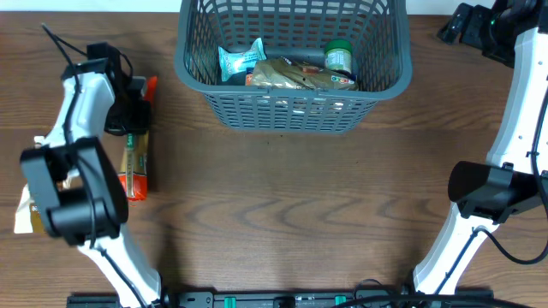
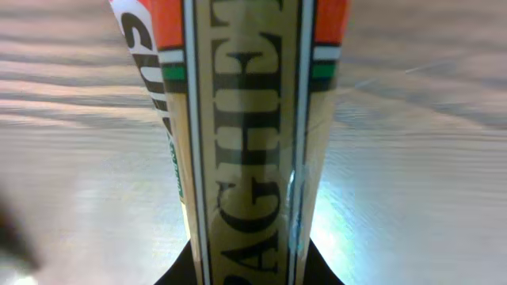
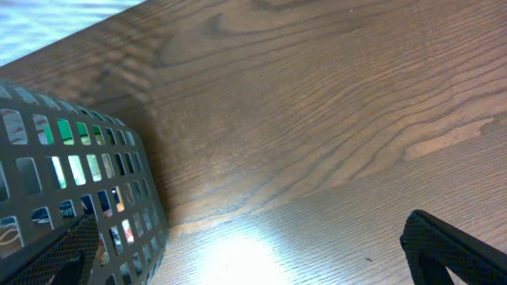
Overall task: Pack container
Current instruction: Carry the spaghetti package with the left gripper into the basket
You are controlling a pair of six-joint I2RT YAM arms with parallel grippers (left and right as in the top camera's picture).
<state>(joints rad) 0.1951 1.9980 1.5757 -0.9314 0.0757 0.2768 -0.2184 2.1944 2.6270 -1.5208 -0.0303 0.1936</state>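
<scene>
The part of the basket behind the brown packet (image 1: 295, 75) lies empty, so next my left gripper needs to rise, turn the spaghetti packet (image 1: 135, 167) crosswise over the basket and lower it there, then release it.
The grey-blue basket (image 1: 291, 101) stands at the back centre and holds a teal packet (image 1: 237, 60), a brown packet (image 1: 295, 75) and a green-lidded jar (image 1: 339, 57). A long orange and tan spaghetti packet (image 1: 135, 167) is held up off the table at the left. My left gripper (image 1: 128, 109) sits over its far end. In the left wrist view the packet (image 2: 245, 119) fills the gap between the two dark fingers (image 2: 249, 273), which press on both sides. My right gripper (image 3: 249, 261) is open and empty above bare table, beside the basket wall (image 3: 71, 198); it is at the back right in the overhead view (image 1: 467, 24).
A white and yellow packet (image 1: 24, 216) lies at the left edge, half hidden by the left arm. The right arm's base link (image 1: 488, 190) stands at the right. Wooden table (image 1: 291, 197) lies in front of the basket.
</scene>
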